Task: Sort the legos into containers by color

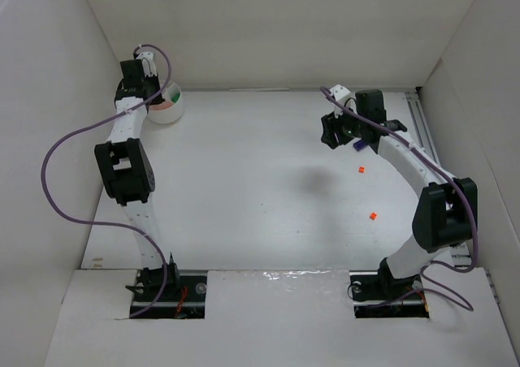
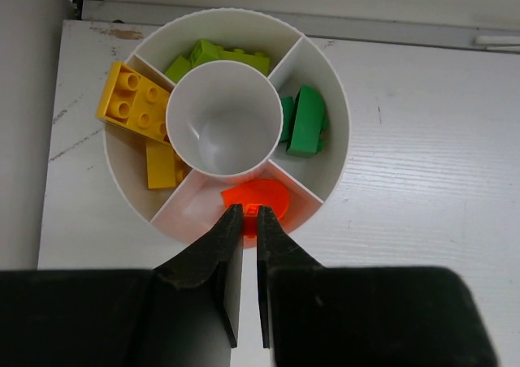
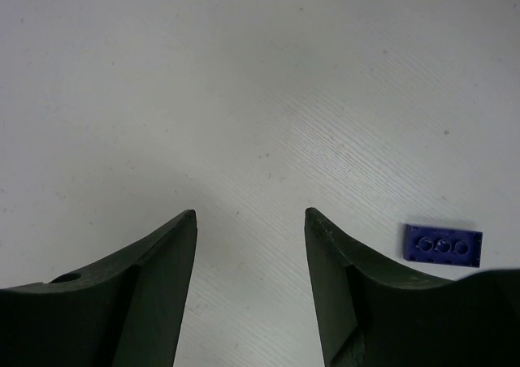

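The orange-red lego nearest the base is below my right gripper and well back. My right gripper needs to move its open fingers back and down around that lego.
The round white bowl (image 2: 236,11) stands at the far left of the table (image 1: 171,111). Its sections hold yellow legos (image 2: 134,103), lime-green legos (image 2: 219,57), green legos (image 2: 305,123) and a flat orange-red piece (image 2: 272,195). My left gripper (image 2: 250,214) is shut on a tiny orange-red lego (image 2: 252,212), right over the orange-red section. My right gripper (image 3: 250,213) is open and empty above bare table. A dark blue lego (image 3: 443,245) lies just right of its right finger and shows in the top view (image 1: 358,146). Two orange-red legos (image 1: 361,170) (image 1: 373,216) lie on the table's right side.
White walls close the table in at the back and on both sides. The bowl sits close to the back left corner. The bowl's centre cup (image 2: 223,127) holds nothing. A metal rail (image 1: 422,123) runs along the right edge.
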Tool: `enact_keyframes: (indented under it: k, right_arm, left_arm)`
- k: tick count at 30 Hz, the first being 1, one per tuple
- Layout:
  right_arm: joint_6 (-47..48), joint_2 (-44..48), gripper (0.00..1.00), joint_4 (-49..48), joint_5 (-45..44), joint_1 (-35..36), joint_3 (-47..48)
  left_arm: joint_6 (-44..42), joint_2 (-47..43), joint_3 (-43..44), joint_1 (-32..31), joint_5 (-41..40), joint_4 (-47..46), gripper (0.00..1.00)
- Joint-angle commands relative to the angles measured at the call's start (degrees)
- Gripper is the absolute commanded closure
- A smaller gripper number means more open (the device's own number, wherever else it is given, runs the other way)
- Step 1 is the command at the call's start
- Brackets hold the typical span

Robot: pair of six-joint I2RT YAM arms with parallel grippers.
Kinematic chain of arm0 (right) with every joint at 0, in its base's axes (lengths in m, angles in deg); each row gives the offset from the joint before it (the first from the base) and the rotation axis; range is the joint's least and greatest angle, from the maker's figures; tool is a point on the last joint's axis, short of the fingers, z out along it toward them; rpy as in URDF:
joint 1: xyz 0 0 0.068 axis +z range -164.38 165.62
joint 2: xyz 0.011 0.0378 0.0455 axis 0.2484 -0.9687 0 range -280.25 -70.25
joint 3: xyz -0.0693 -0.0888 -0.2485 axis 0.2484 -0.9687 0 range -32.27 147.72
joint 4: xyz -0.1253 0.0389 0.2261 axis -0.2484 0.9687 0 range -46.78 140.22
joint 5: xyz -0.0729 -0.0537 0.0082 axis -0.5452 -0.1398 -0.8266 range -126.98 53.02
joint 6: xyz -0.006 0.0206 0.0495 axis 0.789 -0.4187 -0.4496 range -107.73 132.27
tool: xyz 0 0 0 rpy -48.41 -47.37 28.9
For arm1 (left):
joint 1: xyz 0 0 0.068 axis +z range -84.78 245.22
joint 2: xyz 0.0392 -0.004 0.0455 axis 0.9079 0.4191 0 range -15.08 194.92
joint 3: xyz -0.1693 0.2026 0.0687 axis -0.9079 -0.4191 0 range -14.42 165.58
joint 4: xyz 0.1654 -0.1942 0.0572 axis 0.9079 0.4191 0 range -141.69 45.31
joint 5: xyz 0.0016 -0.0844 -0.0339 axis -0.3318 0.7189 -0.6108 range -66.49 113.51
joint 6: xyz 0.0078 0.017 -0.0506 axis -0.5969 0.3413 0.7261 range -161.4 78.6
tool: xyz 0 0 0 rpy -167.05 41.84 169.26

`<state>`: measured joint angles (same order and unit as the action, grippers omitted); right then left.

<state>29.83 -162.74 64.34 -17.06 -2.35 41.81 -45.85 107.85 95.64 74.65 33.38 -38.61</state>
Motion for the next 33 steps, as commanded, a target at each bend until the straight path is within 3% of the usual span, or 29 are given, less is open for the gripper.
enact_keyframes:
  k: [1, 3, 13, 20, 23, 27, 28, 30, 32, 33]
  right_arm:
    - [-0.8, 0.7, 0.39, -0.3, 0.8, -0.2, 2.2]
    - [-0.8, 0.7, 0.39, -0.3, 0.8, -0.2, 2.2]
    - [0.8, -0.4, 0.41, 1.6, 0.8, -1.5, 2.2]
    - [4.0, 0.8, 0.42, 3.3, 1.3, -3.9, -0.4]
    - [7.4, 1.3, 0.47, 7.6, 3.5, -6.7, -0.4]
    - [21.1, 5.1, 0.53, 17.3, 10.0, -14.5, -4.6]
    - [30.5, 6.7, 0.57, 20.2, 10.8, -16.2, -5.4]
    - [40.1, 8.0, 0.61, 28.4, 11.4, -20.7, -6.7]
    - [51.8, 9.4, 0.64, 32.5, 10.8, -23.2, -7.7]
    - [55.0, 9.4, 0.65, 36.0, 10.8, -24.2, -8.3]
  left_arm:
    - [-0.8, -0.1, 2.5, 0.1, -1.3, -1.4, 1.00]
    - [-0.8, -0.1, 2.5, 0.1, -1.3, -1.4, 1.00]
    - [-0.8, 1.0, 3.1, 0.1, -3.0, -1.9, 0.75]
    - [-0.8, 0.5, 3.1, 0.1, -3.5, -2.4, 0.69]
    - [-0.3, -0.7, 3.1, 0.1, -0.5, -2.4, 0.70]
    - [-0.3, -7.0, -2.1, 0.1, 7.2, -5.1, 0.71]
    - [-0.3, -11.2, -4.3, 0.1, 9.3, -6.2, 0.71]
    - [-1.8, -15.2, -10.4, 0.1, 15.6, -9.4, 0.71]
    - [-5.3, -19.8, -13.0, -1.1, 18.8, -8.7, 0.68]
    - [-6.4, -20.8, -14.2, -1.1, 21.8, -7.7, 0.61]
